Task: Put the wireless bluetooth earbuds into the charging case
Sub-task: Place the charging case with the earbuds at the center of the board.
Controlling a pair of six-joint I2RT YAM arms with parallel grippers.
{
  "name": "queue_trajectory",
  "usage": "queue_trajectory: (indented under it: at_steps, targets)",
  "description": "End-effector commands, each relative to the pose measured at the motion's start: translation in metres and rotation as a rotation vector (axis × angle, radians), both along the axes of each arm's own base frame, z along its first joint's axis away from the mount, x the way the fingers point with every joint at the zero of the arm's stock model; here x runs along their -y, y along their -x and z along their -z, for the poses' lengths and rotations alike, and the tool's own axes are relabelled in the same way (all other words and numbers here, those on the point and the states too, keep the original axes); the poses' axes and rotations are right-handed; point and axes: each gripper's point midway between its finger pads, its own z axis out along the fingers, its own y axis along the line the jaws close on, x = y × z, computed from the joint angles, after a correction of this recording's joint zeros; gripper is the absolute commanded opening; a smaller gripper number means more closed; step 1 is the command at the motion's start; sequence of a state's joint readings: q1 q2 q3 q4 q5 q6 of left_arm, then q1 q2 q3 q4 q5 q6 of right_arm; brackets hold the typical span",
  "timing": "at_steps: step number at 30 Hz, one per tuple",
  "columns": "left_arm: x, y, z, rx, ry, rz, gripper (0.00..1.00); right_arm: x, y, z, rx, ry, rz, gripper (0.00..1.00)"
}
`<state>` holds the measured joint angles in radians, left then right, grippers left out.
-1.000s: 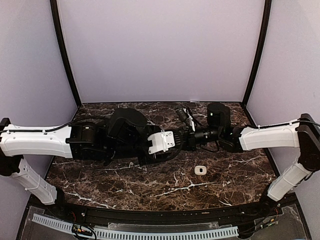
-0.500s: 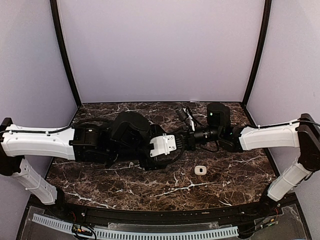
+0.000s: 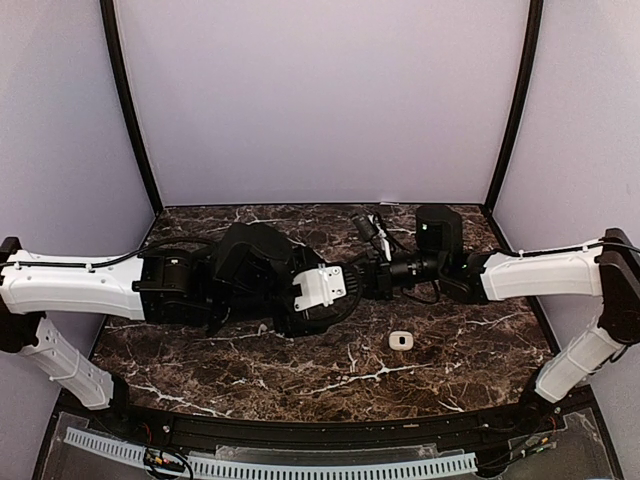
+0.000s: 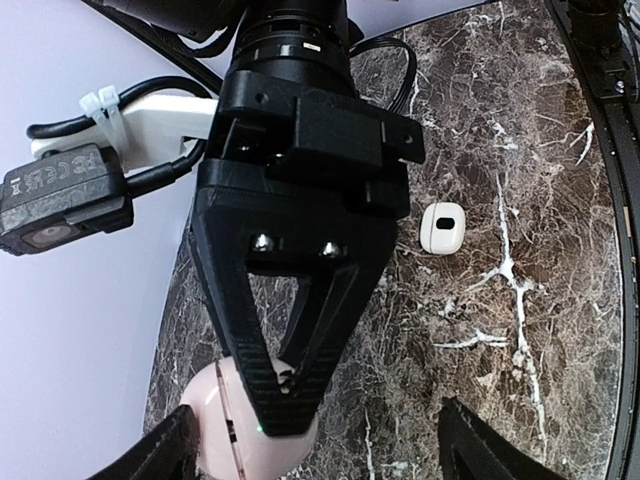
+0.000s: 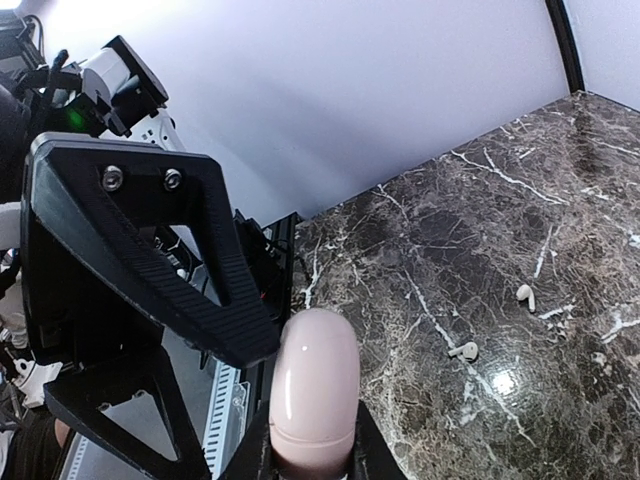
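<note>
My right gripper is above bare marble, so next it will lower the pink charging case (image 5: 315, 385) down to the marble tabletop and release it there.
My right gripper (image 5: 310, 460) is shut on a pale pink charging case (image 5: 315, 385), which it holds lid-end out above the marble table (image 5: 560, 170). In the left wrist view the same black fingers (image 4: 255, 345) clamp the pink charging case (image 4: 215, 435) from above. My left gripper (image 4: 318, 412) stands open, one fingertip beside the case and the other well clear to its right. One left finger (image 5: 150, 270) shows close by the case in the right wrist view. Two tiny white earbuds (image 5: 524, 294) (image 5: 464, 350) lie apart on the marble beyond the case.
A small white case (image 3: 401, 341) with a dark oval opening lies on the marble (image 3: 250, 370) in front of the two wrists, also seen as a small white case (image 4: 442, 227). Both arms meet over the middle of the table. Lilac walls (image 3: 320, 100) close in the back and sides.
The left wrist nudged toward the right gripper and eased back a little. The right arm and the white case have not moved.
</note>
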<state>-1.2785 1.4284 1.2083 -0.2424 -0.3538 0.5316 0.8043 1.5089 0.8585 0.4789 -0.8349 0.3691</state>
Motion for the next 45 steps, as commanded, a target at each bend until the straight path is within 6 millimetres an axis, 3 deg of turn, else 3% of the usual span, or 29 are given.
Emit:
queue_trajectory:
  at_steps: [1,7,19,35,38,40,41,42,45]
  targets:
    - [-0.004,-0.010,0.002,-0.006,-0.005,-0.038,0.80,0.003,0.006,-0.022,0.048,-0.057,-0.010,0.00]
    - [-0.004,-0.019,0.010,0.008,-0.038,-0.070,0.77,0.002,0.011,-0.018,0.043,-0.053,-0.023,0.00]
    - [-0.006,-0.027,0.007,0.023,-0.035,-0.095,0.81,0.001,0.012,-0.015,0.045,-0.042,-0.024,0.00]
    - [-0.003,-0.027,0.008,0.016,-0.040,-0.085,0.37,-0.004,0.012,-0.011,0.030,-0.031,-0.028,0.00]
    - [-0.004,-0.027,0.007,0.019,-0.036,-0.087,0.34,-0.004,0.011,-0.010,0.025,-0.030,-0.031,0.00]
    - [-0.005,-0.029,0.009,0.023,-0.035,-0.099,0.43,-0.004,0.010,-0.010,0.024,-0.029,-0.026,0.00]
    - [-0.006,-0.032,0.007,0.034,-0.027,-0.120,0.57,-0.004,0.009,-0.010,0.023,-0.028,-0.021,0.00]
    - [-0.008,-0.035,0.008,0.028,-0.017,-0.140,0.62,-0.004,0.005,-0.009,0.020,-0.027,-0.008,0.00]
    - [-0.015,-0.041,0.006,-0.022,0.028,-0.179,0.84,-0.003,-0.019,0.000,0.009,0.023,0.082,0.00]
